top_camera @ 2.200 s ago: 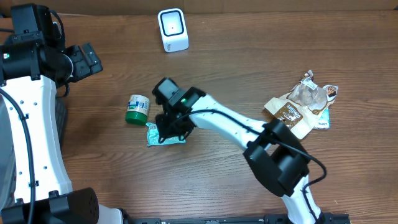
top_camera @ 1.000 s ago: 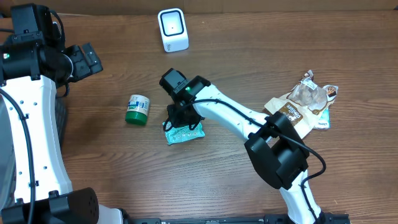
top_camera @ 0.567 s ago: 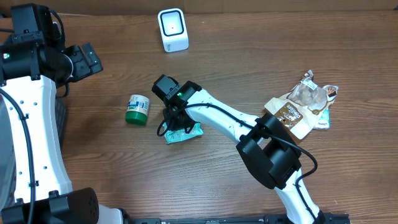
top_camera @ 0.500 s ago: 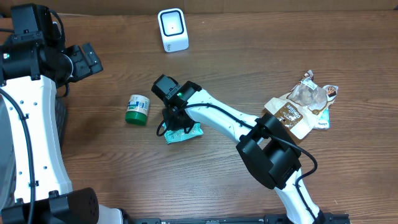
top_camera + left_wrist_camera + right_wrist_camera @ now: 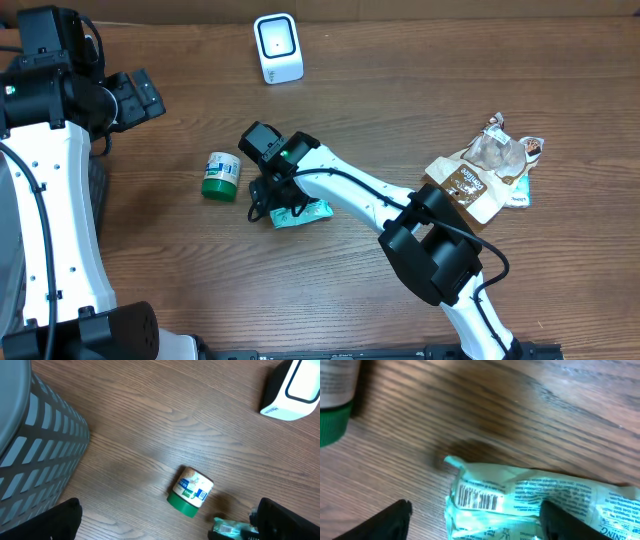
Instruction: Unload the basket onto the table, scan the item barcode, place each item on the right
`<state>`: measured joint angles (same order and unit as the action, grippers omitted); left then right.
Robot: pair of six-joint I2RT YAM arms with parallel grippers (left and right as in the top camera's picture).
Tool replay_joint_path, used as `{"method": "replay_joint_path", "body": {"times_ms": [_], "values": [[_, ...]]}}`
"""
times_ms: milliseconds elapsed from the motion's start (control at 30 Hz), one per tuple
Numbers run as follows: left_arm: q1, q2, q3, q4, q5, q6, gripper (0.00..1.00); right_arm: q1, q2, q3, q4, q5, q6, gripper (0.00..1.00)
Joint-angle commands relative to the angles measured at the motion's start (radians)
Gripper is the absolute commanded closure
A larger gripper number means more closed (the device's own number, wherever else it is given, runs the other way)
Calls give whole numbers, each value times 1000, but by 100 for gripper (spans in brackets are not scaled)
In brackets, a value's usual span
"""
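The barcode (image 5: 477, 497) is at the packet's jar-side end, so my right gripper should rise next, go toward the snack bags, tilt and lower onto the packet's opposite end.
A teal packet (image 5: 308, 210) lies flat on the wooden table, its barcode (image 5: 477, 497) facing up near its left end. My right gripper (image 5: 274, 207) hangs low over that end, open, its fingers (image 5: 390, 521) apart on either side and not pinching it. In the right wrist view the packet (image 5: 540, 497) fills the lower frame between them. The white scanner (image 5: 277, 47) stands at the back of the table. My left gripper (image 5: 138, 95) is open and high at the far left, holding nothing; its view shows the packet (image 5: 229, 528) at the bottom edge.
A small white jar with a green lid (image 5: 221, 175) lies on its side just left of the packet. Several snack bags (image 5: 490, 165) are piled at the right. A grey slatted basket (image 5: 35, 450) stands at the left edge.
The right gripper carried the packet slightly right and has now opened its jaws, leaving the packet on the table. The left arm has not moved.
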<state>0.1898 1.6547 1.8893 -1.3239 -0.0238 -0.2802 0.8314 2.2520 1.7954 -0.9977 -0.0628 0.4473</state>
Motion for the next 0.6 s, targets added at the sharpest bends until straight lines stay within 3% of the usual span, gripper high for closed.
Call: {"method": "replay_joint_path", "body": {"times_ms": [0,300,433,567], "values": [[-1,6,-5,0,-10,11,0,-30,12,35,-32,13,-11,16],[-1,6,-5,0,-10,11,0,-170,-188,157,-245,-11,-111,13],[-1,6,-5,0,-10,11,0,-278,-197,148,-352,-162,-188,14],[-1,6,-5,0,-10,11,1,-353,-196,68,-326,-318,-213,16]]}}
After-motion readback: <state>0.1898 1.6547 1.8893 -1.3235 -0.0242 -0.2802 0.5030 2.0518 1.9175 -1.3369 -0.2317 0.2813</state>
